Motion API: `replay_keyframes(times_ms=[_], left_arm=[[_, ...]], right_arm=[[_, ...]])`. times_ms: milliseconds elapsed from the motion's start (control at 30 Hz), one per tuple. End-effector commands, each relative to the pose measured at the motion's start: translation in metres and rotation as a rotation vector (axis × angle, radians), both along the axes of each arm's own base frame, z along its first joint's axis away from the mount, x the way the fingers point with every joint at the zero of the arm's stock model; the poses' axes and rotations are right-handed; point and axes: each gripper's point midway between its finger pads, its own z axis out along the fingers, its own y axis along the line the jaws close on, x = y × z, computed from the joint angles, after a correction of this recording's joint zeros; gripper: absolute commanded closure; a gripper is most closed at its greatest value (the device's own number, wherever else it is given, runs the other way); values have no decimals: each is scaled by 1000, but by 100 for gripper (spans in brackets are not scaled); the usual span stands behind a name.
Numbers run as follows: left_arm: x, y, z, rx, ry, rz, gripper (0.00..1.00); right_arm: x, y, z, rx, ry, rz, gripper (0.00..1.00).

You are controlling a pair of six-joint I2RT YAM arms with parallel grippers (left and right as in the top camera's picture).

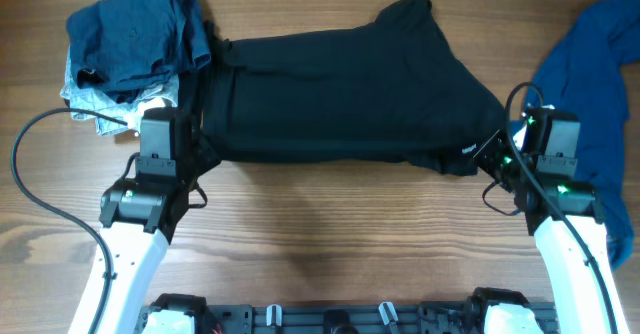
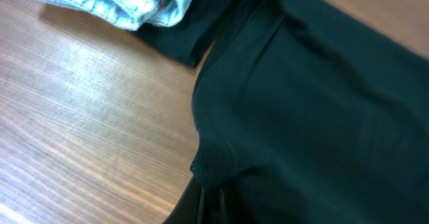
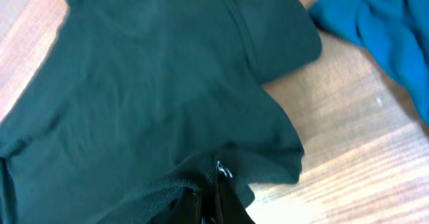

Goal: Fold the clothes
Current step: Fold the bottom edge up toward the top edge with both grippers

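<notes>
I should carry the shirt's bottom hem outward with my right gripper onto the shirt's end near the blue garment [image 3: 224, 56] and let it go there. That end of the shirt is outward of the gripper.
A black shirt [image 1: 340, 94] lies spread across the middle of the table. My left gripper [image 1: 197, 146] is shut on its left bottom hem, seen bunched at the fingers in the left wrist view [image 2: 213, 190]. My right gripper [image 1: 492, 154] is shut on the right bottom hem, bunched at the fingers in the right wrist view [image 3: 208, 190]. The black shirt fills most of both wrist views [image 2: 315, 103] [image 3: 154, 83].
A pile of folded clothes, dark blue on top [image 1: 140, 34] and light denim beneath [image 2: 120, 3], sits at the back left. A blue garment [image 1: 600, 64] lies crumpled at the right edge, also in the right wrist view [image 3: 382, 23].
</notes>
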Motion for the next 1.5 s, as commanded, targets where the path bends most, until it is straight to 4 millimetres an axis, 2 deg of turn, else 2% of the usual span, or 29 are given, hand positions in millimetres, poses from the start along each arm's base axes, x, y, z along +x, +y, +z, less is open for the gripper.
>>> replay_keyframes(times_ms=[0, 167, 300, 367, 467, 567, 733, 900, 1133, 1167, 1200, 1233, 1267, 1300, 1467], left_arm=[[15, 7, 7, 13, -47, 40, 96], [27, 5, -4, 16, -34, 39, 96], [39, 4, -25, 24, 6, 36, 96], [43, 4, -33, 30, 20, 39, 96], [54, 6, -45, 48, 27, 52, 96], [61, 7, -55, 58, 33, 54, 96], [79, 12, -69, 90, 11, 81, 96], [97, 10, -79, 83, -28, 83, 96], [108, 9, -78, 77, -65, 85, 96], [108, 9, -78, 77, -66, 85, 81], [108, 9, -78, 77, -65, 85, 57], [108, 9, -78, 77, -65, 85, 33], [108, 9, -78, 78, -66, 86, 0], [108, 10, -78, 81, -67, 88, 0], [112, 14, -67, 99, -105, 105, 0]], right_arm=[[18, -4, 14, -51, -78, 43, 96], [41, -15, 36, -127, -203, 35, 96], [61, -21, 49, -172, -292, 33, 96], [69, -21, 44, -171, -293, 34, 96], [83, -23, 19, -163, -249, 40, 96], [91, -22, 4, -155, -230, 47, 96], [104, -22, -3, -150, -253, 53, 96], [109, -23, -12, -149, -242, 54, 96], [114, -23, -25, -147, -228, 54, 96], [115, -23, -26, -147, -227, 54, 94], [115, -23, -27, -147, -227, 55, 77], [116, -24, -26, -148, -231, 54, 51], [118, -24, -24, -150, -242, 53, 4], [119, -24, -22, -151, -254, 53, 1], [124, -24, -1, -161, -321, 49, 0]])
